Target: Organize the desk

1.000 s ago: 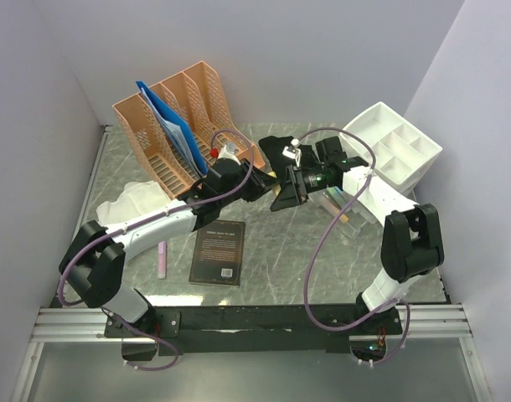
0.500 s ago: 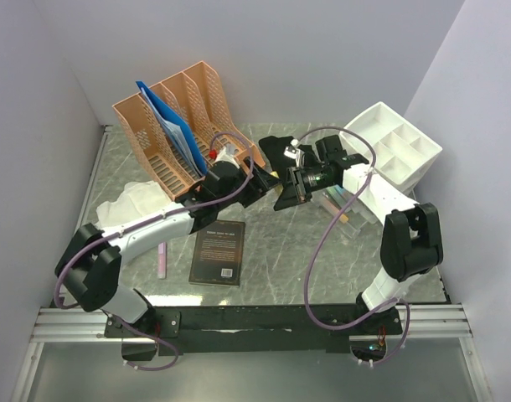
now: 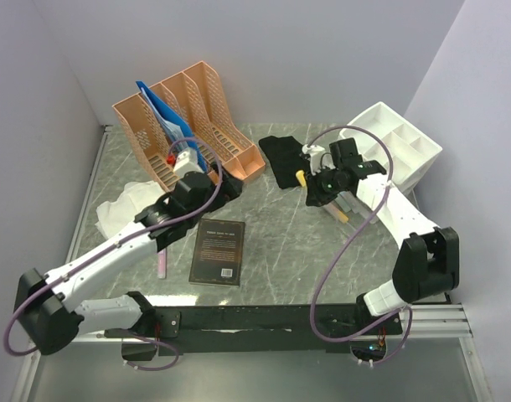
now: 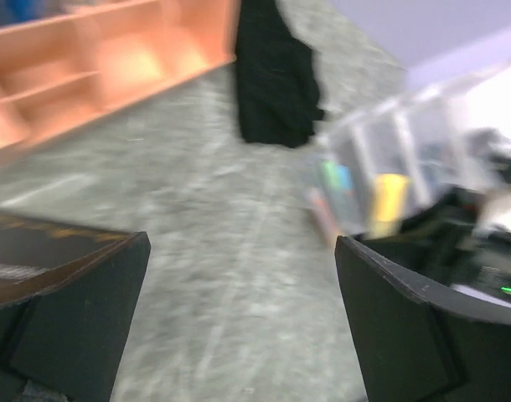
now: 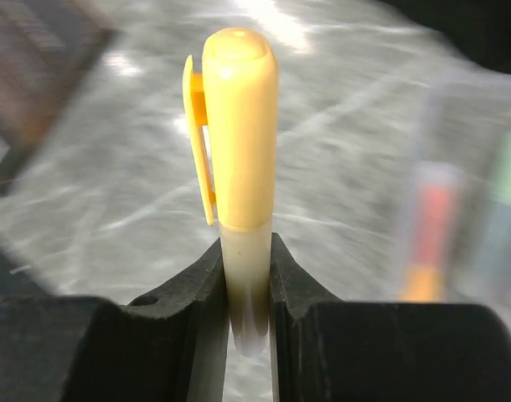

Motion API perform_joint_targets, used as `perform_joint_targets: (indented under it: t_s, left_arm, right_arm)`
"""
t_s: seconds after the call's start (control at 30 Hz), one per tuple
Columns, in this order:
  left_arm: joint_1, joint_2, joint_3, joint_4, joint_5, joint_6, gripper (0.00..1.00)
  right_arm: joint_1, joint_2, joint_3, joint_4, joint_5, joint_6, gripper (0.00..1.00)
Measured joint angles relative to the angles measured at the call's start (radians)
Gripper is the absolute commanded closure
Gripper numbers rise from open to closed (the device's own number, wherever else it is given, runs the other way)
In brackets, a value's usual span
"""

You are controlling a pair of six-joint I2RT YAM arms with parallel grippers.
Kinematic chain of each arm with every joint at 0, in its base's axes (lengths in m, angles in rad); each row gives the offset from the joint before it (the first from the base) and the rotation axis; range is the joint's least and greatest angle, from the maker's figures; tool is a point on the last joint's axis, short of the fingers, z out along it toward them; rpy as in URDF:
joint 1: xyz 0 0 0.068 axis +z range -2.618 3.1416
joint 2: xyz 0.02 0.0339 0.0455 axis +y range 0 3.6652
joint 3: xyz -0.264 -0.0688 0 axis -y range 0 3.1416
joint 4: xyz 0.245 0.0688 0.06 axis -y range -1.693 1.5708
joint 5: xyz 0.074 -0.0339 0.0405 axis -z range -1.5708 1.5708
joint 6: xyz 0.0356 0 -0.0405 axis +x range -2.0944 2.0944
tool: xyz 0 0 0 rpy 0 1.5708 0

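My left gripper is above the pink marker (image 3: 162,265), which is nearer my base, so it should move down, back and to the left in the top view onto the marker.
The desk (image 3: 281,243) is a grey-green marble top. My right gripper (image 3: 310,186) hangs above its middle right, shut on a marker with a yellow cap (image 3: 301,178). In the right wrist view the pale barrel sits between the two black fingers, with the yellow cap (image 5: 239,126) sticking out past the right gripper (image 5: 245,251). My left gripper (image 3: 226,186) is near the front of the orange file rack. Seen from its own wrist, the left gripper (image 4: 239,276) is open, with only blurred marble between the fingers.
An orange file rack (image 3: 197,109) with a blue folder (image 3: 167,121) stands at the back left, and a white compartment tray (image 3: 394,151) at the back right. A black pouch (image 3: 281,155), a clear marker case (image 3: 343,205), a dark book (image 3: 218,251), a pink marker (image 3: 162,260) and a white cloth (image 3: 130,205) lie on the desk.
The grippers met at the middle; the right one shut on the yellow-capped marker, the left one opened and drew back to the left. The right arm pulled right with the marker.
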Motion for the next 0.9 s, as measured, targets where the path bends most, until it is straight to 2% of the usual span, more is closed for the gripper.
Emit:
perform_joint_targets:
  t_s: [0.2,0.33,0.5,0.67,0.9]
  left_arm:
    - [0.006,-0.137,-0.13,-0.148,-0.124,-0.025,0.0]
    - [0.029,-0.245,-0.227,-0.242,-0.188,-0.08,0.01]
    - [0.087,-0.358,-0.34,-0.316,-0.208,-0.164,0.0]
    - [0.149,-0.377,-0.402,-0.371,-0.184,-0.246,0.01]
    - [0.254,-0.293,-0.411,-0.388,-0.098,-0.254,0.01]
  right_arm:
    - [-0.049,-0.018,-0.035,0.06,0.214,-0.051,1.0]
    - [-0.104,0.005,-0.035,0.09,0.286,-0.082,0.96]
    - [-0.142,0.072,-0.034,0.103,0.338,-0.119,0.82]
    - [-0.142,0.104,-0.034,0.105,0.359,-0.14,0.65]
    - [-0.142,0.111,-0.034,0.119,0.364,-0.147,0.56]
